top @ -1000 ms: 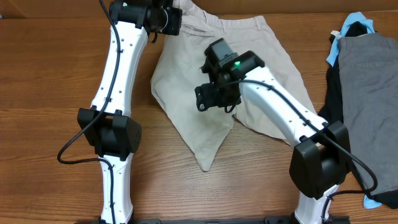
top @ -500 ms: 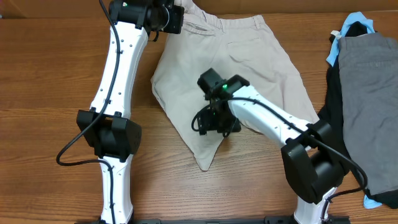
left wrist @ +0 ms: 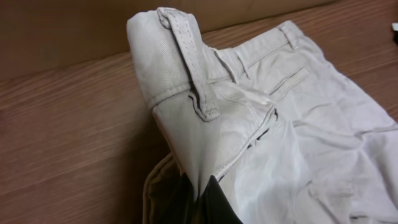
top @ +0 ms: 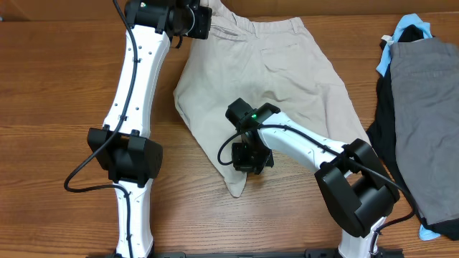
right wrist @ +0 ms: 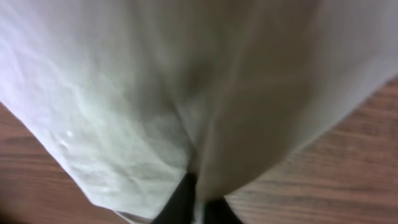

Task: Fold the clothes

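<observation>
The shorts' spread cloth lies outward of my right gripper and to its right in the overhead view. I will swing the held fold there and release it.
The pale beige shorts (top: 287, 79) lie spread on the wooden table, waistband at the far edge and one leg pointing toward the front. My left gripper (top: 209, 20) is shut on the waistband's left corner, which stands up just past the fingertips (left wrist: 200, 190), next to a belt loop (left wrist: 196, 68). The welt back pocket (left wrist: 289, 81) shows further along. My right gripper (top: 247, 166) sits low on the near leg of the shorts. In its wrist view, the right gripper (right wrist: 198, 202) is shut on a fold of the beige cloth (right wrist: 155, 93).
At the right edge of the table, grey shorts (top: 430, 107) lie on top of a black garment (top: 384, 107), with a light blue one (top: 410, 25) underneath. Bare wood (top: 57, 107) lies left of the left arm and along the front.
My right gripper has moved down and toward the front, from above the middle of the shorts to the near leg, and has gone from open to shut on the cloth. The left arm has not moved.
</observation>
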Robot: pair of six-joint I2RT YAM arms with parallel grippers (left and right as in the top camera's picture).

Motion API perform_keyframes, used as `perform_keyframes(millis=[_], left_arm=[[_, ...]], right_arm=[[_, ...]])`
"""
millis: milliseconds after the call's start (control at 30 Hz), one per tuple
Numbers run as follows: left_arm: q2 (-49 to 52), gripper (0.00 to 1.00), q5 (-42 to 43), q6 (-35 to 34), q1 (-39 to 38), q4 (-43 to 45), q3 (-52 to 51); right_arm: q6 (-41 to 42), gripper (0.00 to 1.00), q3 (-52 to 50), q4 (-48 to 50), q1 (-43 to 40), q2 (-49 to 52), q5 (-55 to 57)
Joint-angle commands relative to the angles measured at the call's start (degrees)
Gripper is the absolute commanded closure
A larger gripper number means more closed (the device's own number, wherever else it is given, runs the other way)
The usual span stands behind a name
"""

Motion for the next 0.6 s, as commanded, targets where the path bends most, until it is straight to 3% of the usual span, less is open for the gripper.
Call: perform_keyframes(millis=[0,300,433,567], left_arm=[[-5.05,0.96,-5.49,-0.59,0.35,-0.85,0.96],[-10.01,0.96,-21.53,-6.69,1.31,-10.99,0.96],[-9.94,0.96,-23.21,-11.26,1.33,-18.53,0.79],[-8.87,0.96,-23.21,-14.43,0.79,-21.18,-0.81]], right_arm=[[0.37,0.96,-0.17,-1.05,-0.42,-3.23,-0.70],[-12.68,0.96,-0.07,-8.39,-12.72,-12.63,-1.25],[-24.41,0.96,1.09,-9.73,-23.26,-14.38,-10.12],[-29.31,0.96,1.40,-5.09,-32.06,-14.36,-13.16]])
